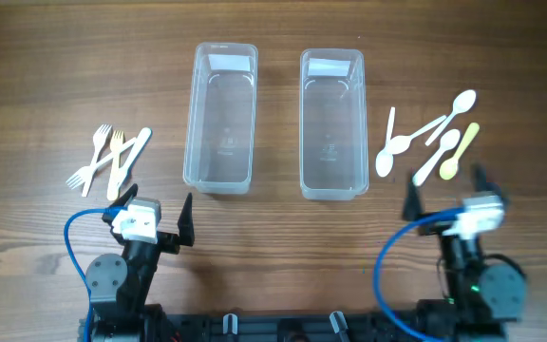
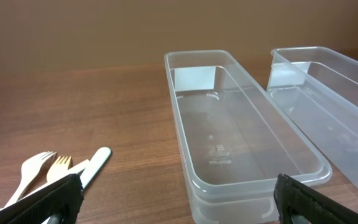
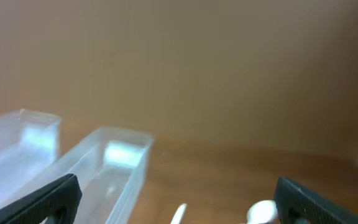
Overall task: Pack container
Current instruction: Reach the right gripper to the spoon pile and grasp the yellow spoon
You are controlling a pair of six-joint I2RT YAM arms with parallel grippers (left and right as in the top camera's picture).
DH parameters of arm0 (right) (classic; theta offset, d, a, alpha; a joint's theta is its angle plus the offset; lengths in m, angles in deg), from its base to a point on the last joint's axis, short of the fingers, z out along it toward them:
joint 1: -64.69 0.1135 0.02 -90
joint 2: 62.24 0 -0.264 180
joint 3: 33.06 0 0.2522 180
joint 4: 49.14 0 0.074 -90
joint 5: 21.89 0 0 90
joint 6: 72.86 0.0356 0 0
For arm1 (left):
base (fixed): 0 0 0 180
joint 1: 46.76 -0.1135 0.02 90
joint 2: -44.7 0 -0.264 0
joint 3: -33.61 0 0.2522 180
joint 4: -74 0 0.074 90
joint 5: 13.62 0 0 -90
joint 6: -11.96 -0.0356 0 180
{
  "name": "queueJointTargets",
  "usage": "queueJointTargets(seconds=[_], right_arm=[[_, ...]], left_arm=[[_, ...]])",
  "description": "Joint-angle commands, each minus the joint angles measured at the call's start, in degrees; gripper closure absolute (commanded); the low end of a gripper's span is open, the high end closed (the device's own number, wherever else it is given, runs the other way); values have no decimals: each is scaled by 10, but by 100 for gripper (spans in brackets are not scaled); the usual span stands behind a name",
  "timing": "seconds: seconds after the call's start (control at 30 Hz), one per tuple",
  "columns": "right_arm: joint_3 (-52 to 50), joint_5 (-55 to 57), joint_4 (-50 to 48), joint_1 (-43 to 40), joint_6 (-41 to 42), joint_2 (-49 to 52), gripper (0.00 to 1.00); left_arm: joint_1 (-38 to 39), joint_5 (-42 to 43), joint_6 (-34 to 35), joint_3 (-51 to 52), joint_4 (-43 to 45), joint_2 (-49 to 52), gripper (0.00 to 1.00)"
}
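Note:
I will next raise my right gripper outward, turn it, and then lower it onto the pale yellow spoon's handle (image 1: 466,141), which has empty wood on the side away from the containers.
Two clear empty plastic containers stand side by side, the left container (image 1: 221,116) and the right container (image 1: 332,122). Several forks (image 1: 109,158), white and tan, lie left of them. Several spoons (image 1: 432,141), white and pale yellow, lie right of them. My left gripper (image 1: 157,211) is open and empty near the front edge, just below the forks; in the left wrist view the left container (image 2: 241,130) lies ahead and the forks (image 2: 55,172) at lower left. My right gripper (image 1: 447,190) is open and empty below the spoons; its wrist view is blurred, showing the right container (image 3: 107,171).
The wooden table (image 1: 273,237) runs under everything. Blue cables loop beside each arm base at the front edge (image 1: 79,252). A strip of bare wood separates the two containers.

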Motion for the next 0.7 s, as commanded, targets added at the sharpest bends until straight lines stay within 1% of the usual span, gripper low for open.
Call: queueJointTargets(seconds=[0.0, 0.07, 0.1, 0.2, 0.27, 0.33, 0.37, 0.47, 0.57, 0.67], right_arm=[[174, 114, 78, -4, 47, 114, 0], [252, 114, 127, -4, 47, 194, 0], [310, 114, 162, -4, 47, 256, 0], [424, 109, 229, -4, 47, 388, 0], [492, 80, 275, -4, 47, 480, 0], [548, 16, 313, -4, 47, 570, 0], [566, -32, 322, -4, 48, 607, 0], [585, -169, 327, -4, 47, 674, 0], [584, -177, 311, -4, 51, 706, 0], [584, -150, 308, -4, 98, 720, 0]], left_arm=[[4, 3, -11, 6, 3, -4, 0], [4, 3, -11, 6, 3, -4, 0], [4, 3, -11, 6, 3, -4, 0], [4, 3, -11, 6, 3, -4, 0], [4, 3, -11, 6, 3, -4, 0], [4, 3, -11, 6, 3, -4, 0], [4, 3, -11, 6, 3, -4, 0], [4, 3, -11, 6, 3, -4, 0], [4, 3, -11, 6, 3, -4, 0], [4, 3, -11, 6, 3, -4, 0]])
